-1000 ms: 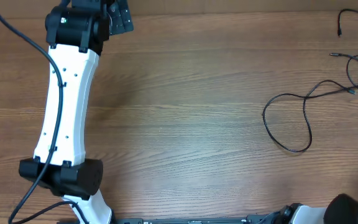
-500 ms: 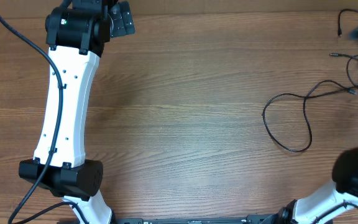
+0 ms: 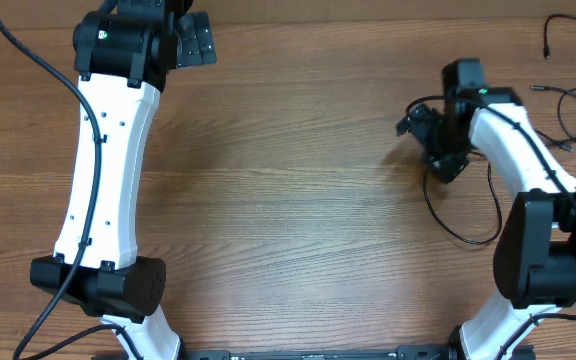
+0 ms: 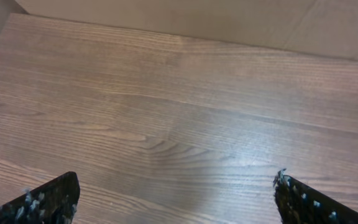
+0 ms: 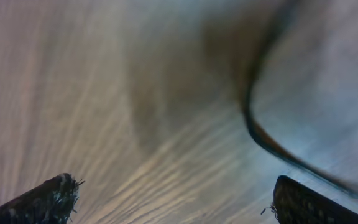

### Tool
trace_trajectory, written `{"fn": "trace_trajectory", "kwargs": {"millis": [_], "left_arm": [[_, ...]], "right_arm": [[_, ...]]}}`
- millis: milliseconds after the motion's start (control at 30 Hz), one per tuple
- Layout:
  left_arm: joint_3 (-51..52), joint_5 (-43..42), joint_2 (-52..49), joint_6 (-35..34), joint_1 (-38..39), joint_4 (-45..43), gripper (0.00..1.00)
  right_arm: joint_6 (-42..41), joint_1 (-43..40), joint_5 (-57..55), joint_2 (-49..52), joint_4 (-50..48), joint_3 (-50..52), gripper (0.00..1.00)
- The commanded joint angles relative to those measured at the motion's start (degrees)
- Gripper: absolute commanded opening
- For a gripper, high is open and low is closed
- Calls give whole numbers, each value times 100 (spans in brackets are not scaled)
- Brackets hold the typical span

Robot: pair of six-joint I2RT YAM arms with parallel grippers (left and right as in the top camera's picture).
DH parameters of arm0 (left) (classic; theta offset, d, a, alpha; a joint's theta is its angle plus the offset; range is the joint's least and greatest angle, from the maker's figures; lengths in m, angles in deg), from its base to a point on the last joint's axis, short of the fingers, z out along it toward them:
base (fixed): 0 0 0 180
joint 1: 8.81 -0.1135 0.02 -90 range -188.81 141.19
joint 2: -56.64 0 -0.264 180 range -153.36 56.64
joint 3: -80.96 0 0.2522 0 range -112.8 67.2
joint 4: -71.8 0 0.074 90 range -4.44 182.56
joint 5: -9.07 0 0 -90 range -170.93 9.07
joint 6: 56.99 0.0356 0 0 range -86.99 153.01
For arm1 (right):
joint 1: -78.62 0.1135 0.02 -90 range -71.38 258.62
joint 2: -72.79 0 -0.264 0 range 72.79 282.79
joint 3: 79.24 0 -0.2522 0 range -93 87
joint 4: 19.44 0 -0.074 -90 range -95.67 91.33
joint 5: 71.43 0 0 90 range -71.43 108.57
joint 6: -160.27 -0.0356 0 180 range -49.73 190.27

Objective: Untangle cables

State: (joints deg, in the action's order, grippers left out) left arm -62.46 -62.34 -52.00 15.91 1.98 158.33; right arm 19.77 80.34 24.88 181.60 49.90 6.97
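Next, the right gripper turns and moves to the right in the wrist view and down onto the cable's bend [image 5: 251, 117], because only wood lies between its open fingers.
The cables are thin black wires at the right side of the table: one wide loop [image 3: 473, 235], loose strands [image 3: 568, 100] beyond it, and another strand with a plug end [image 3: 558, 22] at the far right corner. My right gripper [image 3: 428, 140] hangs over the loop's upper left part. In the right wrist view it [image 5: 176, 205] is open, with only blurred wood between its fingers, and a blurred cable [image 5: 253, 124] curves past just ahead of the right finger. My left gripper [image 3: 193, 38] is at the far left of the table. It [image 4: 176, 199] is open over bare wood.
The left arm's white link [image 3: 103, 170] stretches from the near edge to the far edge on the left. A pale wall [image 4: 197, 18] rises behind the table's far edge. The right arm's base [image 3: 543, 270] sits at the near right.
The right arm has swung in from the near right corner to above the cable loop. The cables lie as before. The left arm has hardly moved, only its gripper a little toward the near edge.
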Motion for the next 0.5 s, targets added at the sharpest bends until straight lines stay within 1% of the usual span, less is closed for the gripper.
{"fn": "trace_trajectory", "kwargs": {"millis": [0, 67, 100, 467], "left_arm": [[-35, -2, 74, 177, 11, 55, 100], [-35, -2, 74, 177, 11, 87, 100], [-35, -2, 74, 177, 11, 103, 100], [-35, 0, 74, 192, 11, 323, 100]], "right_arm": [[-1663, 85, -411, -111, 162, 136, 100], [-2295, 85, -433, -111, 236, 208, 100], [-2369, 85, -474, -111, 212, 214, 100], [-2369, 17, -1709, -98, -590, 326, 100]]}}
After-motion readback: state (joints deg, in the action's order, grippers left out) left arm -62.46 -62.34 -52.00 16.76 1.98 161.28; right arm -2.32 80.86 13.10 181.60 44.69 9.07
